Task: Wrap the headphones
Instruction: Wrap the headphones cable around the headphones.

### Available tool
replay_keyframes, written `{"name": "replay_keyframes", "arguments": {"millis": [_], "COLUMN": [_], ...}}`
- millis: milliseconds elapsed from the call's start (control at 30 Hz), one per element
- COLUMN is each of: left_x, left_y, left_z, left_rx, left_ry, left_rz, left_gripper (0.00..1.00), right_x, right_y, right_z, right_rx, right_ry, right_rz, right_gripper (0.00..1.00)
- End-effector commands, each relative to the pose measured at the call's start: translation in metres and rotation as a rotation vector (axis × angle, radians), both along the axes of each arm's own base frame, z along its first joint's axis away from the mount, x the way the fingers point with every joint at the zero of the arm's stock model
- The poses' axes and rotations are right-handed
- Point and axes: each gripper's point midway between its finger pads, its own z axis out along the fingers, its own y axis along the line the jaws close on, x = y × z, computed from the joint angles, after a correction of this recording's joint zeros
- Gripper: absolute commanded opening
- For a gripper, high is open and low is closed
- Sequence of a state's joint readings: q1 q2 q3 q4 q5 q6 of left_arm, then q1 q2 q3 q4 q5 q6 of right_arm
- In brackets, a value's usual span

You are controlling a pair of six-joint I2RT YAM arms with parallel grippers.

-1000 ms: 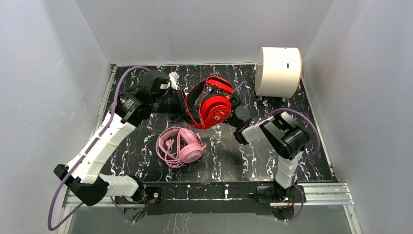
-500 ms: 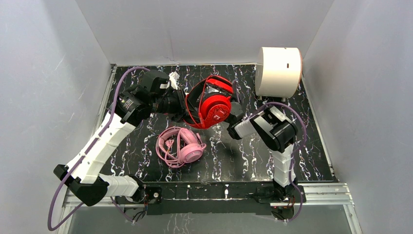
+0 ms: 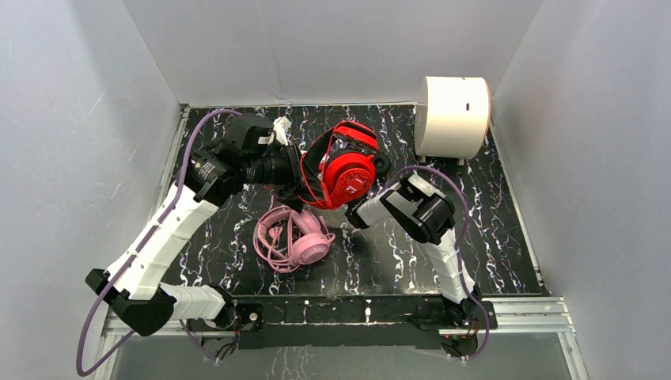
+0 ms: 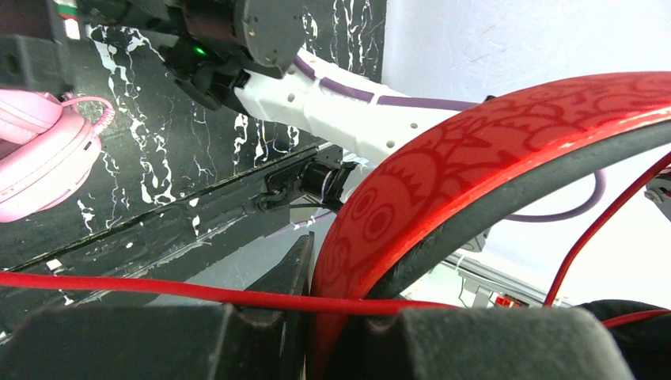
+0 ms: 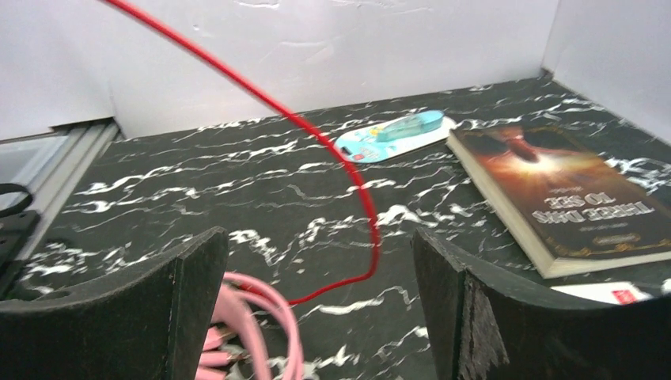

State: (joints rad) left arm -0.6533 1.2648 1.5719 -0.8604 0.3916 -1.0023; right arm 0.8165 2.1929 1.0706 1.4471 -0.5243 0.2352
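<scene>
I will next move my right gripper outward under the raised headset to the cable's hanging part, since the thin red cable hangs ahead.
The red-and-black headset hangs above the table. My left gripper is shut on its headband. In the left wrist view the red patterned headband is pinched in my left gripper, and the thin red cable runs across the fingers. The pink headset lies on the table below with its cable coiled. My right gripper is open and empty, low by the pink headset's right side. In the right wrist view the red cable and the pink cable lie ahead of my right gripper. The small black headset is out of view.
A white cylinder stands at the back right. A book and a blue-and-white packet lie on the black marbled table. Grey walls close in the left, back and right sides.
My right arm has swung left and lowered, its gripper going from beside the red headset to near the pink one. My left gripper still holds the red headset in place.
</scene>
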Motion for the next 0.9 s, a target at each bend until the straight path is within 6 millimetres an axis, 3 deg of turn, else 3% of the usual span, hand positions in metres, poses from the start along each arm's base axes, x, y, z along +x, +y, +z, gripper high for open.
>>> {"name": "replay_keyframes", "arguments": {"millis": [0, 300, 400, 533, 567, 667, 700, 733, 867], "left_x": [-0.014, -0.014, -0.013, -0.013, -0.013, -0.013, -0.013, -0.014, -0.015], "left_y": [-0.001, -0.002, -0.003, -0.003, -0.003, -0.003, -0.002, -0.002, 0.000], "left_z": [0.035, 0.034, 0.034, 0.032, 0.030, 0.023, 0.020, 0.018, 0.010], "left_rx": [-0.111, -0.120, -0.121, -0.118, -0.115, -0.105, -0.100, -0.096, -0.085], "left_ry": [-0.055, -0.049, -0.047, -0.041, -0.038, -0.025, -0.022, -0.017, -0.011], "left_rz": [-0.041, -0.039, -0.039, -0.039, -0.040, -0.040, -0.040, -0.038, -0.037], "left_gripper": [0.00, 0.00, 0.00, 0.00, 0.00, 0.00, 0.00, 0.00, 0.00], "right_x": [0.026, 0.029, 0.022, 0.021, 0.024, 0.041, 0.048, 0.054, 0.097], "right_y": [0.012, 0.034, 0.041, 0.036, 0.032, 0.012, 0.002, -0.010, -0.071], "right_z": [0.030, 0.037, 0.045, 0.062, 0.067, 0.084, 0.089, 0.095, 0.098], "right_rx": [0.064, 0.084, 0.111, 0.166, 0.179, 0.213, 0.227, 0.239, 0.232], "right_ry": [-0.129, -0.151, -0.161, -0.156, -0.152, -0.098, -0.083, -0.068, 0.021], "right_rz": [-0.075, -0.040, -0.020, -0.040, -0.055, -0.127, -0.154, -0.184, -0.399], "right_gripper": [0.93, 0.88, 0.81, 0.65, 0.57, 0.13, 0.05, 0.00, 0.00]}}
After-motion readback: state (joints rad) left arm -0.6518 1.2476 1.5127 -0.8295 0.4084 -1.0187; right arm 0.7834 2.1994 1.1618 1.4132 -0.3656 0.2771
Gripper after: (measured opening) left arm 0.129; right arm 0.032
